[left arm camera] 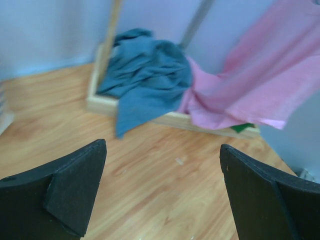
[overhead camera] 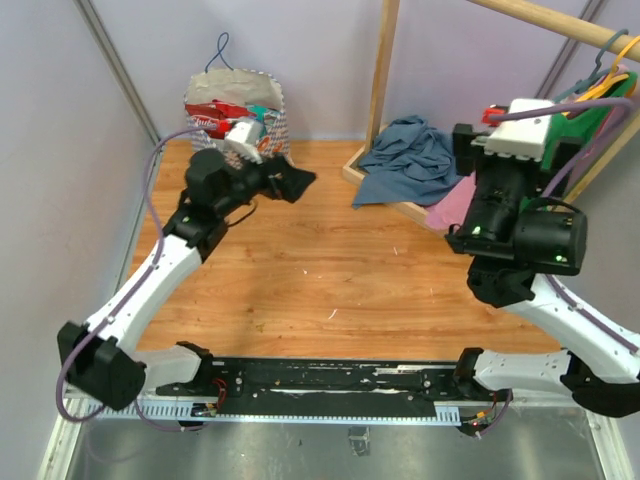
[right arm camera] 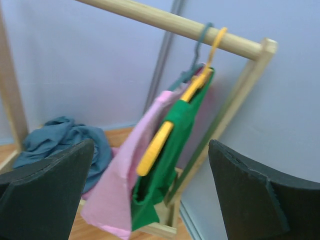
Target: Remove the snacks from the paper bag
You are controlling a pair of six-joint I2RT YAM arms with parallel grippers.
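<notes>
My right gripper next reaches outward to the pink garment's shoulder (right arm camera: 156, 110), hanging tight beside the green garment, until the open fingers straddle both, then closes.
The paper bag (overhead camera: 273, 112) stands upright at the back left against the wall, its blue cord handle up. The snacks show in its open top: a red-and-white packet (overhead camera: 216, 112) and a teal edge beside it. My left gripper (overhead camera: 292, 181) is open and empty, raised well above the wooden table just right of the bag and pointing away from it; in the left wrist view (left arm camera: 162, 192) only bare wood lies between its jaws. My right gripper (overhead camera: 482, 140) is open and empty, raised at the far right and facing the clothes rack; it also shows in the right wrist view (right arm camera: 150, 192).
A wooden clothes rack (overhead camera: 382, 70) stands at the back right with a grey-blue cloth (overhead camera: 405, 160) heaped on its base. A pink garment (right arm camera: 127, 175) and a green garment (right arm camera: 175, 150) hang from it on hangers, one yellow (right arm camera: 160, 140). Walls close in left and behind.
</notes>
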